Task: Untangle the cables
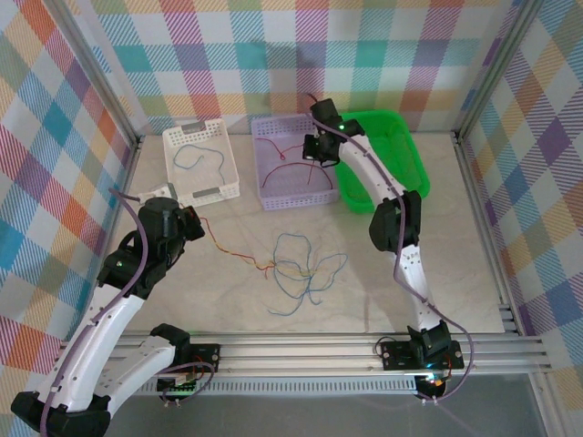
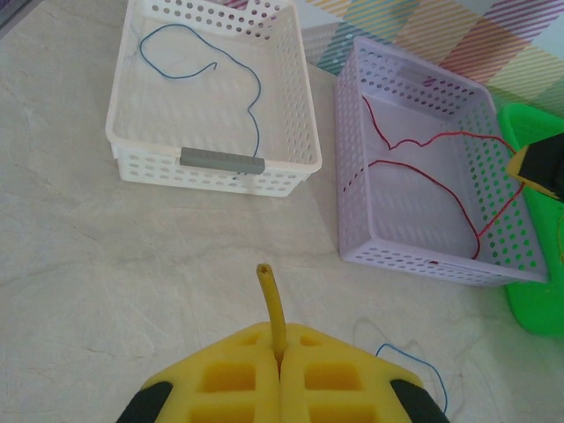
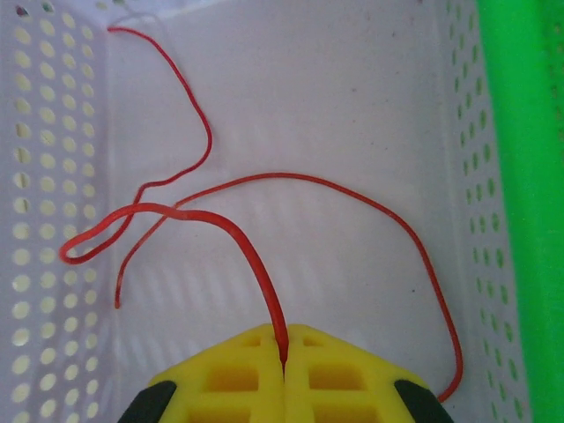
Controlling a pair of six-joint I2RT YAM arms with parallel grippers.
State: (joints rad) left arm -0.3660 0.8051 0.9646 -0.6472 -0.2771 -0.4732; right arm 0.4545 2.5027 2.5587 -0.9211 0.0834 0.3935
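I need to lower my right gripper a little next and let go of the red cable over the purple basket's bottom. The purple basket's bottom is below it, and the green bin is close.
A loose tangle of cables (image 1: 305, 269) in blue and orange-yellow lies mid-table. A yellow cable (image 1: 235, 255) runs from it to my left gripper (image 1: 199, 224), which is shut on it; the stub of that yellow cable (image 2: 271, 295) sticks up out of the left gripper (image 2: 280, 333). My right gripper (image 1: 319, 146) hovers over the purple basket (image 1: 296, 202). In its wrist view the right gripper (image 3: 284, 342) is shut on a red cable (image 3: 247, 242) that loops over the basket floor. One blue cable (image 2: 256, 92) lies alone in the white basket (image 2: 211, 181).
A green bin (image 1: 392, 123) stands to the right of the purple basket, touching it. The white basket (image 1: 209, 193) sits at the back left. Aluminium frame rails run along the table's sides and its near edge. A blue strand (image 2: 423, 363) lies on the table near my left fingers.
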